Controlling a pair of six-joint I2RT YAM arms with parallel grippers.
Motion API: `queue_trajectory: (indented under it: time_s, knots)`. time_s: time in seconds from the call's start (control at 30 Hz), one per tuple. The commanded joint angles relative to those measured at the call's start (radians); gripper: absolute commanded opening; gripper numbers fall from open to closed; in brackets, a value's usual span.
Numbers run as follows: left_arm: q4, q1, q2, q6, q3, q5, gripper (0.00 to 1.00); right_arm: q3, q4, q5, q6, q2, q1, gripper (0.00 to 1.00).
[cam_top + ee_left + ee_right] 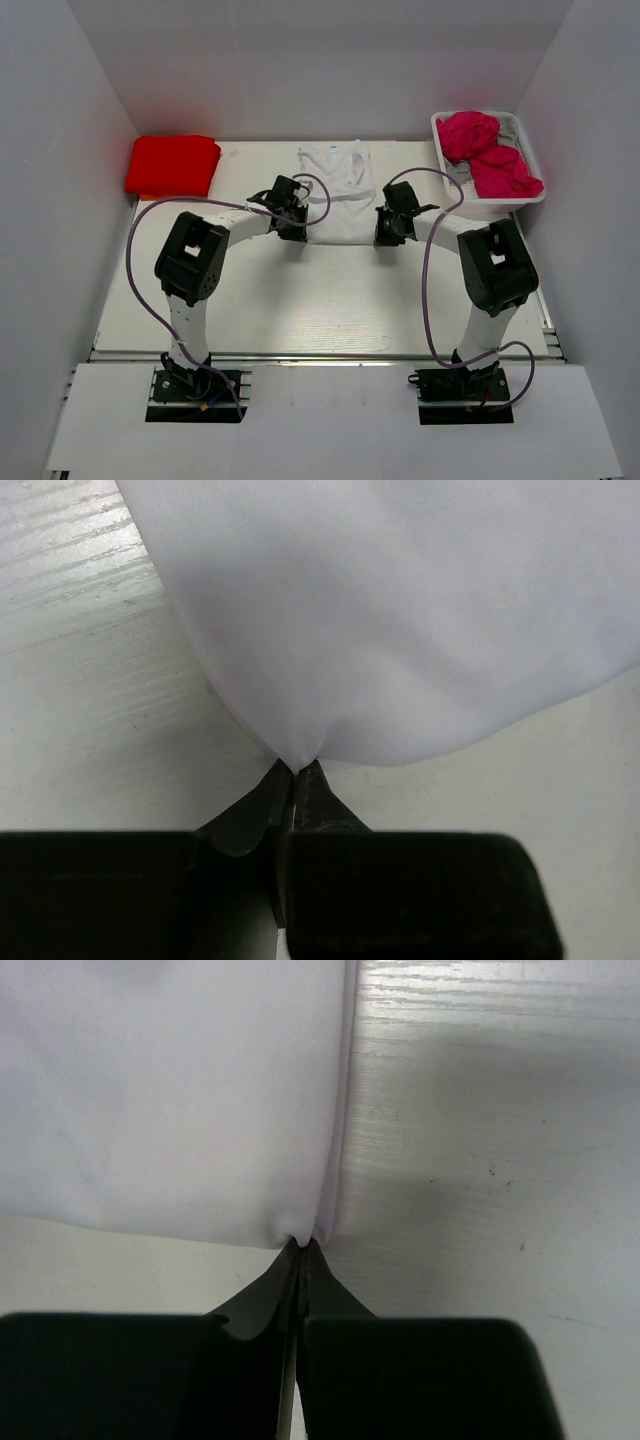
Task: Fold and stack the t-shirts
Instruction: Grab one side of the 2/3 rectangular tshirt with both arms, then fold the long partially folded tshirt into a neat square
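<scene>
Next, my left gripper will carry the pinched corner up and outward onto the shirt's collar end (313, 157) and release it, doubling the still-long body.
The white t-shirt (338, 190) lies at the back middle of the table, its collar and neck label at the far end. My left gripper (293, 226) is shut on its near left corner; in the left wrist view the cloth (400, 620) is pinched at the gripper's tips (296, 768). My right gripper (386, 230) is shut on its near right corner, where the right wrist view shows the cloth (170, 1090) pinched at the tips (303, 1243). A folded red t-shirt (172, 165) lies at the back left. Magenta-pink t-shirts (490, 155) are heaped at the back right.
The pink shirts lie in a white wire basket (531, 150) at the back right corner. White walls close in the table on the left, back and right. Purple cables (430, 270) loop over both arms.
</scene>
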Motion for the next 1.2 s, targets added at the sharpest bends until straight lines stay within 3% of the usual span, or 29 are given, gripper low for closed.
queue_trajectory:
  time_s: [0.0, 0.3, 0.43, 0.53, 0.67, 0.73, 0.9, 1.17]
  knots:
    - [0.058, -0.003, -0.059, 0.005, -0.066, 0.023, 0.00, -0.043, 0.069, -0.038, -0.026, -0.046, 0.000, 0.00]
    - [0.072, -0.003, -0.172, -0.021, -0.158, 0.107, 0.00, -0.178, 0.106, -0.069, -0.066, -0.196, 0.011, 0.00]
    - [0.053, -0.014, -0.295, -0.039, -0.242, 0.133, 0.00, -0.329, 0.097, -0.089, -0.046, -0.322, 0.015, 0.00]
    - [0.052, -0.035, -0.425, -0.051, -0.331, 0.146, 0.00, -0.388, 0.080, -0.097, -0.052, -0.472, 0.026, 0.00]
    - [0.007, -0.047, -0.534, -0.071, -0.333, 0.170, 0.00, -0.408, 0.026, -0.158, -0.043, -0.594, 0.049, 0.00]
    - [0.006, -0.056, -0.583, -0.071, -0.322, 0.181, 0.00, -0.402, 0.019, -0.160, -0.039, -0.625, 0.055, 0.00]
    - [-0.017, -0.056, -0.616, -0.120, -0.227, 0.043, 0.00, -0.306, 0.023, -0.060, -0.047, -0.678, 0.054, 0.00]
    - [-0.109, -0.037, -0.498, -0.177, -0.045, -0.135, 0.00, -0.080, 0.066, 0.058, -0.065, -0.507, 0.049, 0.00]
